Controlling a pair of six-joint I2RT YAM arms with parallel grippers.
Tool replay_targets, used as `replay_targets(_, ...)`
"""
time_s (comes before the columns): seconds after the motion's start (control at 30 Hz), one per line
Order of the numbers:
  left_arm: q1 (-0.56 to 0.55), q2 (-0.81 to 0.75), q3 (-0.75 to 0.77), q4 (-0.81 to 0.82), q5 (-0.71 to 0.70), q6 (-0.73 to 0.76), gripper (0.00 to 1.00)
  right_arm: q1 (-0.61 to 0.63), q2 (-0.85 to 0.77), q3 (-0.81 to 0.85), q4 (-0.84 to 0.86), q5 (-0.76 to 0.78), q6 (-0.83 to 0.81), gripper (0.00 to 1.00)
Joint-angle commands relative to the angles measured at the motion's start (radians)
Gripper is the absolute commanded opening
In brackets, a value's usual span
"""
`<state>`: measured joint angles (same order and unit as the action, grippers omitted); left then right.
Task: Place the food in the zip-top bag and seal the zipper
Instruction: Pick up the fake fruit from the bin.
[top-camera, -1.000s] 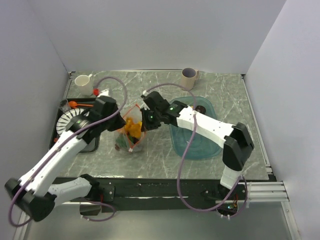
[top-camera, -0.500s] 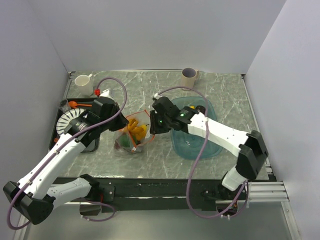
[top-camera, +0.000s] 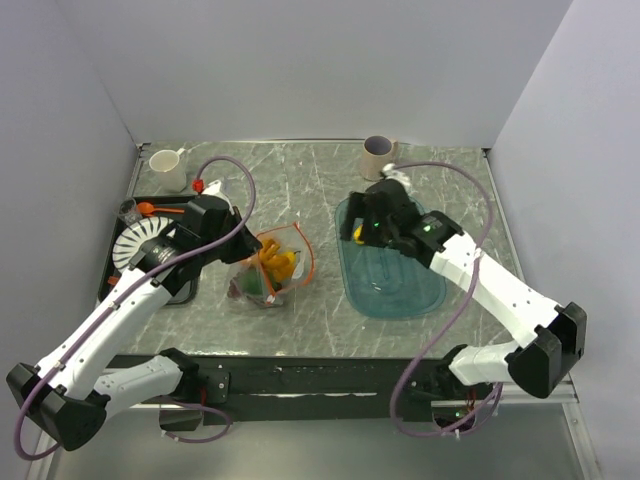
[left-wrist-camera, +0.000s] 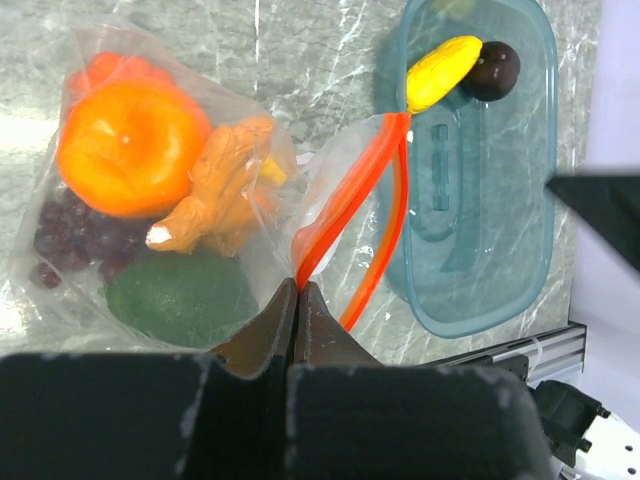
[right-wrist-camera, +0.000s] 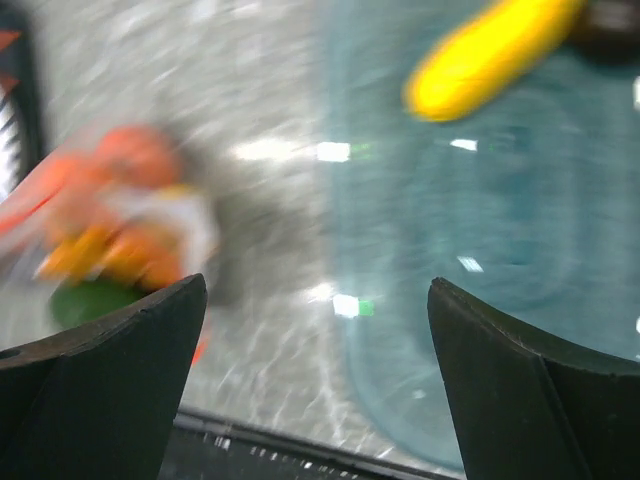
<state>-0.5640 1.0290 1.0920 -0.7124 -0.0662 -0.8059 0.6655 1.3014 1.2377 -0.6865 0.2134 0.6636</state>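
The near end of the yellow banana (left-wrist-camera: 443, 72) lies at an angle in the tray, so my right gripper will next move down, turn to go around that end, and then close.
The clear zip-top bag (top-camera: 268, 270) lies mid-table with food inside: an orange round fruit (left-wrist-camera: 130, 145), purple grapes (left-wrist-camera: 68, 240), a green one (left-wrist-camera: 180, 297) and a knobbly orange piece (left-wrist-camera: 215, 190). My left gripper (left-wrist-camera: 297, 287) is shut on the orange-red zipper (left-wrist-camera: 350, 200) at the mouth's corner, and the mouth gapes. My right gripper (top-camera: 366, 228) hovers open and empty over the teal tray (top-camera: 395, 285). On the tray lie a yellow banana (left-wrist-camera: 443, 72) and a dark round fruit (left-wrist-camera: 495, 68). The right wrist view is blurred; banana (right-wrist-camera: 490, 55) shows ahead of the open right gripper (right-wrist-camera: 318, 285).
A white mug (top-camera: 168, 168) stands at the back left and a beige cup (top-camera: 379, 155) behind the tray. A black tray with a white ribbed plate (top-camera: 135, 243) and an orange spoon (top-camera: 160, 209) sits along the left wall.
My right gripper opened, left the bag's mouth and swung right and back over the teal tray. The bag's free side has dropped. The left gripper kept its hold.
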Motion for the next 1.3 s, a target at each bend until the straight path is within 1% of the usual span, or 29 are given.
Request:
replay_targets(0.0, 0.003, -0.024, -0.004, 0.062, 0.032, 0.011, 0.01, -0.112, 0.013, -0.026, -0.03, 0.01, 0.04, 0.98)
replay_targets(0.07, 0.003, -0.02, -0.001, 0.067, 0.034, 0.011, 0.01, -0.124, 0.033, -0.026, -0.016, 0.027, 0.053, 1.0)
replay_targets(0.1, 0.003, -0.017, -0.001, 0.07, 0.037, 0.011, 0.01, -0.15, 0.045, -0.032, 0.019, 0.012, 0.045, 1.0)
replay_targets(0.27, 0.004, -0.018, 0.011, 0.076, 0.049, 0.01, 0.01, -0.243, 0.203, 0.011, 0.015, -0.04, 0.106, 0.98)
replay_targets(0.33, 0.003, -0.026, 0.008, 0.076, 0.046, 0.011, 0.01, -0.267, 0.268, 0.037, 0.025, -0.074, 0.102, 0.97)
replay_targets(0.5, 0.003, -0.014, 0.016, 0.057, 0.04, 0.025, 0.01, -0.271, 0.39, 0.115, 0.019, -0.06, 0.103, 0.96)
replay_targets(0.57, 0.003, -0.007, 0.026, 0.048, 0.029, 0.031, 0.01, -0.273, 0.412, 0.124, 0.05, -0.08, 0.085, 0.96)
replay_targets(0.7, 0.003, -0.004, 0.032, 0.045, 0.023, 0.031, 0.01, -0.277, 0.482, 0.178, 0.085, -0.063, 0.08, 0.96)
replay_targets(0.8, 0.003, -0.004, 0.028, 0.056, 0.032, 0.03, 0.01, -0.282, 0.565, 0.273, 0.013, -0.052, 0.087, 0.96)
replay_targets(1.0, 0.003, -0.009, 0.008, 0.067, 0.04, 0.027, 0.01, -0.287, 0.668, 0.325, -0.014, -0.032, 0.103, 0.94)
replay_targets(1.07, 0.003, -0.012, 0.003, 0.067, 0.039, 0.027, 0.01, -0.287, 0.679, 0.322, -0.018, -0.022, 0.113, 0.93)
replay_targets(1.2, 0.003, -0.012, -0.004, 0.07, 0.039, 0.028, 0.01, -0.288, 0.665, 0.264, 0.037, -0.012, 0.11, 0.88)
replay_targets(1.27, 0.003, -0.009, -0.001, 0.07, 0.043, 0.027, 0.01, -0.29, 0.661, 0.244, 0.065, -0.037, 0.094, 0.87)
